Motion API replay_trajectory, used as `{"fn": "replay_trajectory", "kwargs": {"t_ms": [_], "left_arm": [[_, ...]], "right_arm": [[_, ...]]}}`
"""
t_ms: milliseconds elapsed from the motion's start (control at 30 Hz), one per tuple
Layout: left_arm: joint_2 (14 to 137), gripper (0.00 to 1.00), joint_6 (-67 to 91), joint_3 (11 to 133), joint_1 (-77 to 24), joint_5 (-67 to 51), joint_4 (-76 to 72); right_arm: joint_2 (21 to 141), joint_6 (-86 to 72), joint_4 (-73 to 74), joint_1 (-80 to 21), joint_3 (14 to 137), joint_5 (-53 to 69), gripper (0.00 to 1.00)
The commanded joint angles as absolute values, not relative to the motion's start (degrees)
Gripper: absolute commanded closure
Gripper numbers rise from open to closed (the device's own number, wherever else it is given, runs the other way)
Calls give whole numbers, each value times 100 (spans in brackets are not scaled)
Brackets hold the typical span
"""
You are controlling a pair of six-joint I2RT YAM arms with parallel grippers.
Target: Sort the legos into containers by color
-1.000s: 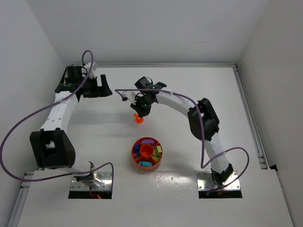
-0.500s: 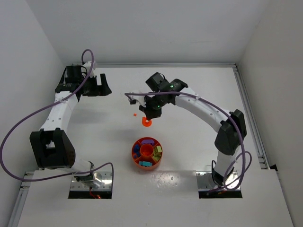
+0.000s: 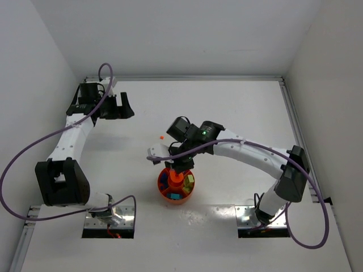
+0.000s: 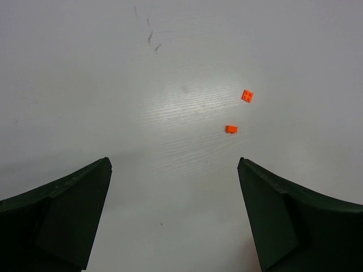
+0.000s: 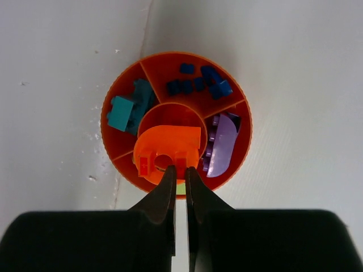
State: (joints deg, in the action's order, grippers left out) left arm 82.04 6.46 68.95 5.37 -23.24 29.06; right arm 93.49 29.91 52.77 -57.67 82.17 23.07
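Note:
My right gripper already holds the curved orange-red lego at the tray's centre cup [image 3: 176, 180], and the tray's other sections hold other colors. Next it will lower the lego toward that cup and open.
The round orange-red tray [image 5: 160, 68] lies right under my right gripper [image 5: 180, 170], which is shut on a curved orange-red lego [image 5: 170, 141] held over the centre cup. The compartments hold teal legos [image 5: 122, 111], blue legos [image 5: 198, 84] and purple legos [image 5: 222, 144]; a yellow-green one [image 5: 181, 189] peeks out by the fingertips. From above, the right gripper [image 3: 177, 170] covers the tray's [image 3: 160, 187] far side. My left gripper [image 4: 174, 162] hangs open and empty over bare table, with two small orange-red legos [image 4: 247, 96] [image 4: 231, 129] lying ahead of it.
A loose orange-red lego [image 3: 161, 137] lies on the white table behind the tray. White walls close in the table at the back and sides. The left gripper [image 3: 116, 107] stays at the back left. Purple cables loop beside both arms.
The right arm has swung from the table's middle back toward me, carrying the curved orange-red lego to above the tray's centre. The left arm has barely moved.

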Motion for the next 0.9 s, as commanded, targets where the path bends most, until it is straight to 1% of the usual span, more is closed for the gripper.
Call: {"fn": "replay_trajectory", "kwargs": {"t_ms": [0, 267, 800, 867], "left_arm": [[7832, 0, 615, 6838, 615, -2409, 2742], [7603, 0, 562, 6662, 615, -2355, 2742], [7603, 0, 457, 6609, 615, -2250, 2742], [7655, 0, 405, 6609, 615, -2250, 2742]], "right_arm": [[9141, 2979, 5168, -5941, 8130, 2188, 100], [9202, 3032, 4975, -6064, 7884, 1960, 100], [9492, 3137, 4852, -6064, 7989, 1671, 100], [9492, 3190, 4852, -6117, 7989, 1600, 94]]}}
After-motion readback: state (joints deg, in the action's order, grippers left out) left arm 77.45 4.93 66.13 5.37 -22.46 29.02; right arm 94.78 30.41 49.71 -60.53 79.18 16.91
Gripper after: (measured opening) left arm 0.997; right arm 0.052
